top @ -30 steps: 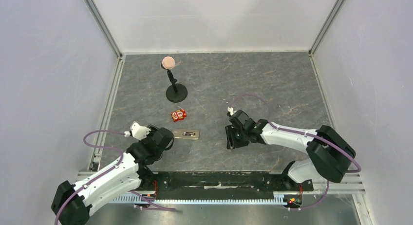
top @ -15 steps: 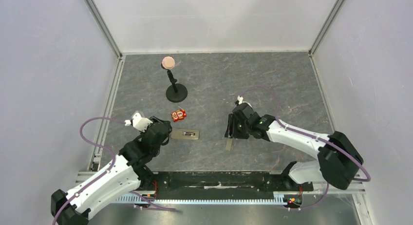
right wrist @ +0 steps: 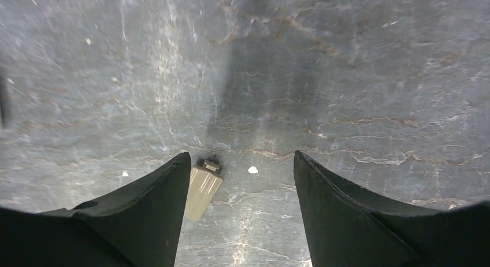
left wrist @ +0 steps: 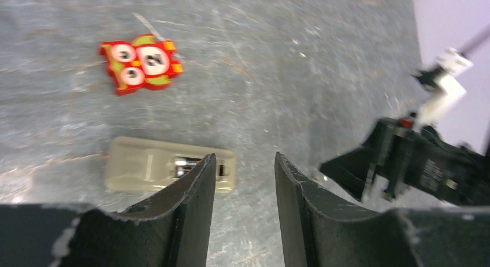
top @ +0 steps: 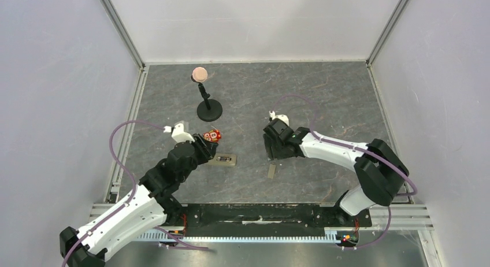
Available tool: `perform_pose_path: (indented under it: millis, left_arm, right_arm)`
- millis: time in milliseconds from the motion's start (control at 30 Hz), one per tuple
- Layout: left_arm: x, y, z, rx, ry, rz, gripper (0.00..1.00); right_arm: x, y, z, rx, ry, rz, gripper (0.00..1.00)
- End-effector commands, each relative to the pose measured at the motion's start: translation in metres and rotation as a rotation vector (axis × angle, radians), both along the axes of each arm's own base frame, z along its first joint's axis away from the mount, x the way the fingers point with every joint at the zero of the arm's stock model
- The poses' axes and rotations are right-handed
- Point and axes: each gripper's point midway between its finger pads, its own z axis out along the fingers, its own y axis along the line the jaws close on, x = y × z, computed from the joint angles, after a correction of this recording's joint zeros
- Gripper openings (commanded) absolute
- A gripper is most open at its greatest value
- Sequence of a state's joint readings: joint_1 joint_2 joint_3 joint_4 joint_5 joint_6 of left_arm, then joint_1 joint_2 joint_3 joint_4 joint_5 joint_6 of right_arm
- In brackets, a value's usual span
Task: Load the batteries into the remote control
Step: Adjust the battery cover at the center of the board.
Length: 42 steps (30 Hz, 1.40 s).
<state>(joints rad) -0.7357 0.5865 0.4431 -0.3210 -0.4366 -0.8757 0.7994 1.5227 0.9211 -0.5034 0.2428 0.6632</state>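
My right gripper should next move back to the cover piece below it, turn and go down around its near end point(top: 270, 176) point(right wrist: 195, 211), because the remote's bay is open.
The remote control point(top: 226, 159) lies tan back up on the grey table, its battery bay open. In the left wrist view the remote control point(left wrist: 144, 170) shows something dark and shiny in the bay point(left wrist: 186, 162); blur keeps me from telling whether it is the batteries. My left gripper point(left wrist: 242, 166) hovers open over the remote's right end, with nothing between its fingers. In the top view the left gripper point(top: 209, 152) sits at the remote's left side. My right gripper point(right wrist: 240, 163) is open above the table and holds nothing.
A small beige cover piece point(right wrist: 203, 190) lies flat just below the right gripper point(top: 276, 151), also visible as the cover piece point(top: 271, 170). A red square gadget point(top: 212, 136) sits just behind the remote. A black stand with a pink ball point(top: 208, 109) stands further back.
The right gripper has opened and drawn back, leaving the cover piece on the table. The left arm has reached forward and right to the remote.
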Motion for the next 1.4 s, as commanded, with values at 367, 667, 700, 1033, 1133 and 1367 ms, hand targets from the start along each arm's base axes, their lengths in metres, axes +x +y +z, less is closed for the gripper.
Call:
perform_pose_path:
  millis: [367, 667, 700, 1033, 1133, 1367]
  left_arm:
    - [-0.017, -0.076, 0.008, -0.010, -0.051, -0.468, 0.46]
    - [-0.013, -0.081, 0.003, -0.008, -0.052, -0.475, 0.46]
    - [-0.012, -0.082, 0.003, -0.008, -0.052, -0.476, 0.46]
    - [-0.010, -0.083, -0.005, -0.005, -0.032, -0.467, 0.46]
    - [-0.010, -0.082, -0.006, -0.004, -0.030, -0.461, 0.46]
    - [-0.005, -0.076, 0.003, 0.007, -0.053, -0.427, 0.46]
  right_arm:
    - [-0.017, -0.007, -0.030, -0.197, 0.038, 0.087, 0.69]
    - [-0.046, -0.041, -0.037, -0.208, 0.084, -0.048, 0.62]
    - [-0.048, -0.043, -0.035, -0.201, 0.083, -0.061, 0.61]
    - [-0.071, -0.049, -0.032, -0.131, 0.132, -0.069, 0.47]
    - [-0.068, -0.049, -0.026, -0.119, 0.103, -0.043, 0.44]
    - [-0.037, -0.022, 0.017, -0.089, -0.049, 0.180, 0.53]
